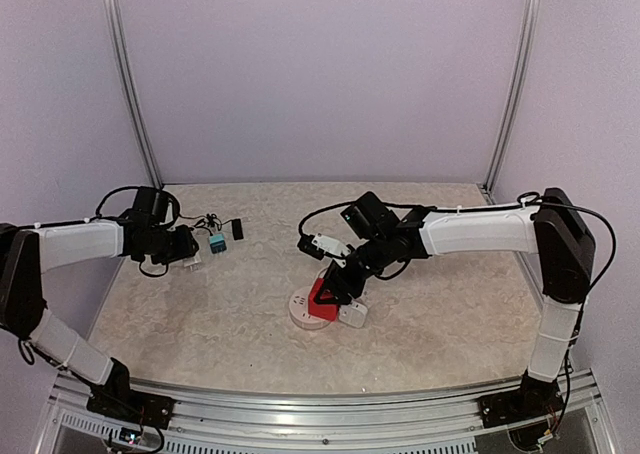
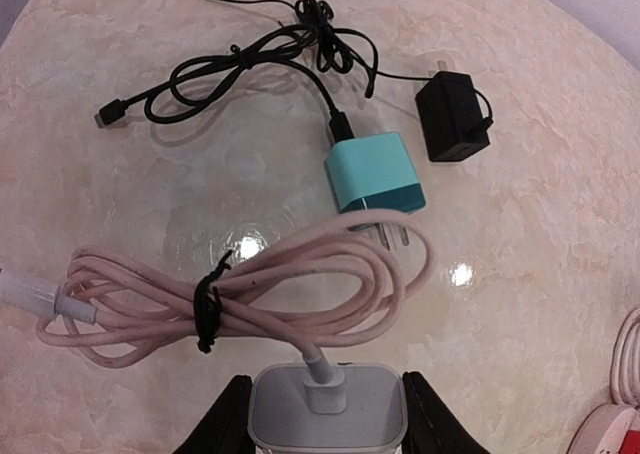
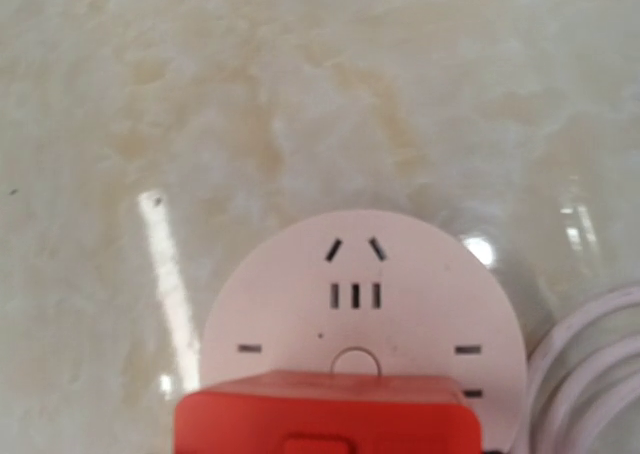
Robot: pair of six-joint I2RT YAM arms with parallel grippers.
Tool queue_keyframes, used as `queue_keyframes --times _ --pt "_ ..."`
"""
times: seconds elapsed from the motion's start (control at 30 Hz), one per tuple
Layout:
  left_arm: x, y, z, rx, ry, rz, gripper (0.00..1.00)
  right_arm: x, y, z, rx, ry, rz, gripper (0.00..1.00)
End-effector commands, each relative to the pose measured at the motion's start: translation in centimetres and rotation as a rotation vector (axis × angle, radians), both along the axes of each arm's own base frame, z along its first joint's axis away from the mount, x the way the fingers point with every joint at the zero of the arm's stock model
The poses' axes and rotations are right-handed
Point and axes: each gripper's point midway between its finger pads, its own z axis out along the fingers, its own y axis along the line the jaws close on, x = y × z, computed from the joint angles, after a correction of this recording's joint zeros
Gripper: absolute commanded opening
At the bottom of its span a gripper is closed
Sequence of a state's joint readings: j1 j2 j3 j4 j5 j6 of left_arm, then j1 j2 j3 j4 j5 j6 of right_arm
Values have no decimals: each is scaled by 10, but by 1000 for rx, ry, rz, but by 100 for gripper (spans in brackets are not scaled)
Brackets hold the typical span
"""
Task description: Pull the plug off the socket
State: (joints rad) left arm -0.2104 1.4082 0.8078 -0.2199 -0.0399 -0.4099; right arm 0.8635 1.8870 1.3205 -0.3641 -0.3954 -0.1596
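My left gripper lowers the plug (image 2: pixel 325 409) to the table beside the teal charger next and opens.
The red socket cube (image 1: pixel 321 298) stands on a round white outlet disc (image 1: pixel 302 312) at the table's middle front. My right gripper (image 1: pixel 338 282) is down on the cube and looks closed on it. In the right wrist view the cube (image 3: pixel 325 416) fills the bottom edge in front of the disc (image 3: pixel 400 274), and the fingers are hidden. My left gripper (image 1: pixel 190 250) is at the left of the table. It is shut on a white charger plug (image 2: pixel 325 409) with a bundled pink cable (image 2: pixel 250 294), well apart from the socket.
A teal charger (image 2: pixel 375 174) with a black cable (image 2: pixel 250 64) and a small black adapter (image 2: pixel 452 119) lie just beyond the left gripper. A white block (image 1: pixel 353 314) and a white cable (image 3: pixel 590 364) lie right of the disc. Frame posts stand at the back corners.
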Motion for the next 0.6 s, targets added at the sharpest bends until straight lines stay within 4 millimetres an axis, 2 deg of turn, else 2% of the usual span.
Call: queue_keyframes --times 0.0,0.1,0.23,0.33,0.4,0.47,0.53,0.57 --pt "9 9 -22 -75 120 62 9 24 -41 -58 -220 2 -146 15" --pt "17 12 -46 -100 199 74 9 28 -40 -57 -215 -1 -158 17" --pt "26 11 -67 -115 257 75 9 31 -39 -55 -207 -5 -172 21" --pt "33 12 -75 -108 276 81 16 33 -37 -52 -198 -9 -180 32" --pt "35 13 -77 -100 281 84 25 36 -36 -48 -186 -15 -191 50" --pt "37 14 -74 -92 279 84 41 38 -35 -41 -172 -27 -200 64" --pt "37 14 -66 -92 259 78 54 41 -33 -32 -156 -46 -209 68" --pt "37 12 -60 -95 240 73 69 44 -33 -26 -146 -60 -219 69"
